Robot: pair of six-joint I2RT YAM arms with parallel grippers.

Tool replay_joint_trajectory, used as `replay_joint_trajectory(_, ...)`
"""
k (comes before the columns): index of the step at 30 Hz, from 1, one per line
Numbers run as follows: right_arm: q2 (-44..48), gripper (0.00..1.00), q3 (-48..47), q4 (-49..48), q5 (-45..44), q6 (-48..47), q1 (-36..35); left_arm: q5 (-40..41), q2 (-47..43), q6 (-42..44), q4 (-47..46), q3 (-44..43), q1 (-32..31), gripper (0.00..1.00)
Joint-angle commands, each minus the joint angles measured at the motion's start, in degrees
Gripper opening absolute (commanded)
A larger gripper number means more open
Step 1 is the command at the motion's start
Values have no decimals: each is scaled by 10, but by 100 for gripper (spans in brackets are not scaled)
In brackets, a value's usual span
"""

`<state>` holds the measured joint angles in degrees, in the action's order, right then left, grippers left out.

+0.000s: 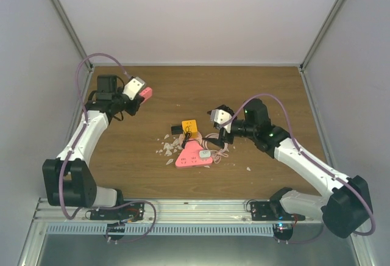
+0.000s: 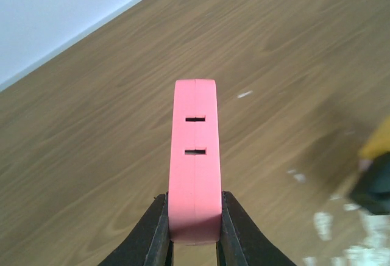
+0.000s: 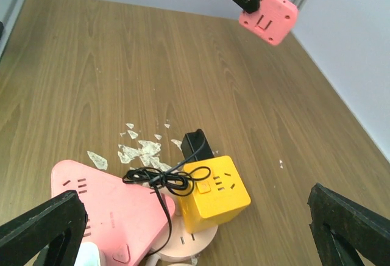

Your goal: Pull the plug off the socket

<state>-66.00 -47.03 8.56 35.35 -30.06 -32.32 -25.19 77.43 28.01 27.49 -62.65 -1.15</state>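
Observation:
Next, my left gripper goes down and to the left in the top view, toward the table's side, where bare wood lies clear of the cube and plug.
A black plug (image 3: 198, 147) sits in the left side of a yellow cube socket (image 3: 216, 194), its thin black cord (image 3: 164, 177) bunched on the cube's near edge. From above, the plug (image 1: 177, 129) and the cube (image 1: 189, 125) lie mid-table. My right gripper (image 3: 195, 217) hangs open over the cube, its fingers (image 3: 46, 226) wide on either side and touching nothing. Far left and off the table, my left gripper (image 2: 195, 235) is shut on a pink square socket block (image 2: 195, 156), which also shows in the top view (image 1: 145, 93).
A pink triangular power strip (image 1: 194, 154) lies next to the cube with a white plug (image 1: 205, 154) on it. A pale round socket (image 3: 189, 241) sits under the cube. White scraps (image 3: 137, 150) litter the wood to the left. Walls close in the table.

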Motion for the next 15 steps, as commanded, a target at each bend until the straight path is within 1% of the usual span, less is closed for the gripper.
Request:
replay_joint_trajectory(1,14,100,9,-23,-15,4,11,128,43,82,-53,-22,37,0)
replay_joint_trajectory(7,10,100,13,-24,-19,-1,12,202,105,153,-128,-21,76,0)
replay_joint_trajectory(15,-1,100,12,-23,-24,-4,12,292,200,246,-240,-27,102,0)
